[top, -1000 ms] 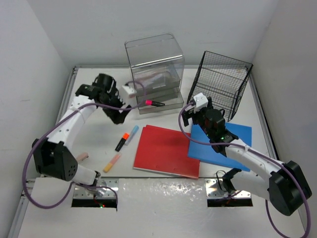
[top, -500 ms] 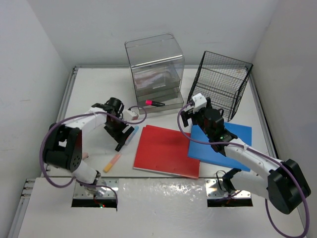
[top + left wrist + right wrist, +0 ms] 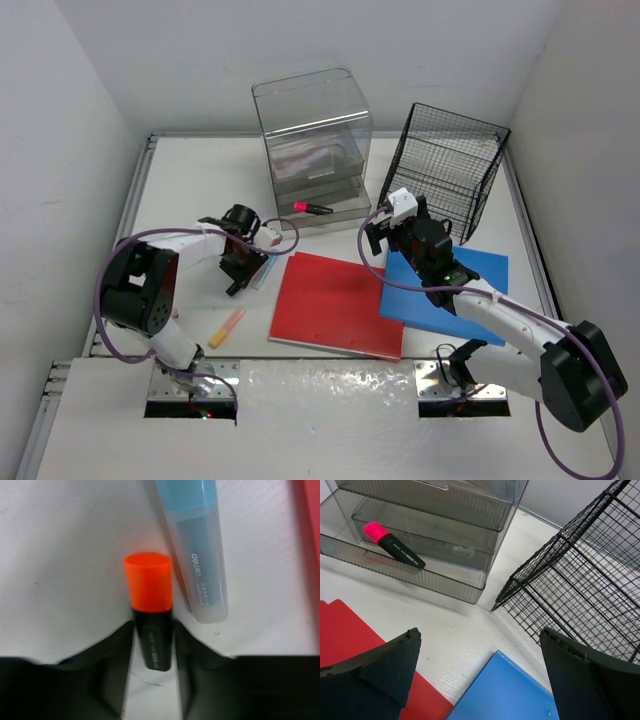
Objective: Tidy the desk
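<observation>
The left gripper will next go up, move outward and to the right in the top view and let go of the black highlighter in the open bottom drawer (image 3: 332, 202), because another one lies there.
On the white desk (image 3: 190, 180) lies a black highlighter with an orange cap (image 3: 148, 587). My left gripper (image 3: 152, 630) is low over it, a finger pressed against each side of its black body. In the top view that gripper (image 3: 241, 268) covers most of the highlighter, whose black end (image 3: 235, 290) pokes out. A light-blue highlighter (image 3: 195, 545) lies just to its right, untouched. My right gripper (image 3: 479, 630) hovers wide open and empty above the desk, over the corners of the red folder (image 3: 340, 305) and the blue folder (image 3: 450, 290).
A clear drawer unit (image 3: 312, 140) at the back holds a pink-capped highlighter (image 3: 312, 207) in its open bottom drawer. A black wire basket (image 3: 450, 170) stands tilted at the back right. A pale orange highlighter (image 3: 227, 327) lies near the front left.
My left arm came down from the drawer unit to the highlighters by the red folder, and its jaws narrowed onto the orange-capped one. The right arm stayed still.
</observation>
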{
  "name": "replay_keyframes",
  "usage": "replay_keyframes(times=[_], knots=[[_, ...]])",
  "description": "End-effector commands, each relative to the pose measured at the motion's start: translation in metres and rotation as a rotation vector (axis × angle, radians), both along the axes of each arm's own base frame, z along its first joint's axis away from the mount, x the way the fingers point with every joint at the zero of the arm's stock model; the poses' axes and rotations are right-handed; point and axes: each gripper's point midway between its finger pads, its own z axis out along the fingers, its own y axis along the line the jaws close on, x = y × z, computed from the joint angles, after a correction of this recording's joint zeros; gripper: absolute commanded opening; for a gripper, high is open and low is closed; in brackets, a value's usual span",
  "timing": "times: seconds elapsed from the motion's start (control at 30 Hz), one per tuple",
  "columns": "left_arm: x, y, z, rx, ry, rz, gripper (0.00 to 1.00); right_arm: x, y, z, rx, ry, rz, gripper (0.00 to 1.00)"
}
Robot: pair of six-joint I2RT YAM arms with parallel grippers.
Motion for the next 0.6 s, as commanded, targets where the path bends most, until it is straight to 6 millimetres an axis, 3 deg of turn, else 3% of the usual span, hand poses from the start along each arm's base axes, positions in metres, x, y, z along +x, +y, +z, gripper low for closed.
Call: replay_keyframes(times=[0.0,0.17,0.27,0.37,0.4,0.5,0.57], knots=[[0.005,0.011,-0.026,0.077,-0.022,0.012,0.27,0.006,0.000,0.023,0.032,-0.067,-0.013,0.99],[0.008,0.015,-0.022,0.101,-0.036,-0.009,0.00,0.006,0.000,0.023,0.030,-0.069,-0.010,0.99],[0.023,0.029,-0.005,0.176,-0.116,0.026,0.00,0.005,-0.001,0.023,0.029,-0.068,-0.013,0.99],[0.045,0.038,0.034,0.198,-0.250,0.071,0.00,0.004,-0.002,0.024,0.032,-0.072,-0.019,0.99],[0.043,0.037,0.043,0.190,-0.251,0.063,0.00,0.004,-0.003,0.025,0.035,-0.074,-0.021,0.99],[0.046,0.013,0.087,0.058,-0.261,0.020,0.00,0.004,-0.005,0.024,0.035,-0.070,-0.034,0.99],[0.050,-0.017,0.118,-0.068,-0.270,-0.043,0.00,0.005,-0.007,0.023,0.033,-0.067,-0.048,0.99]])
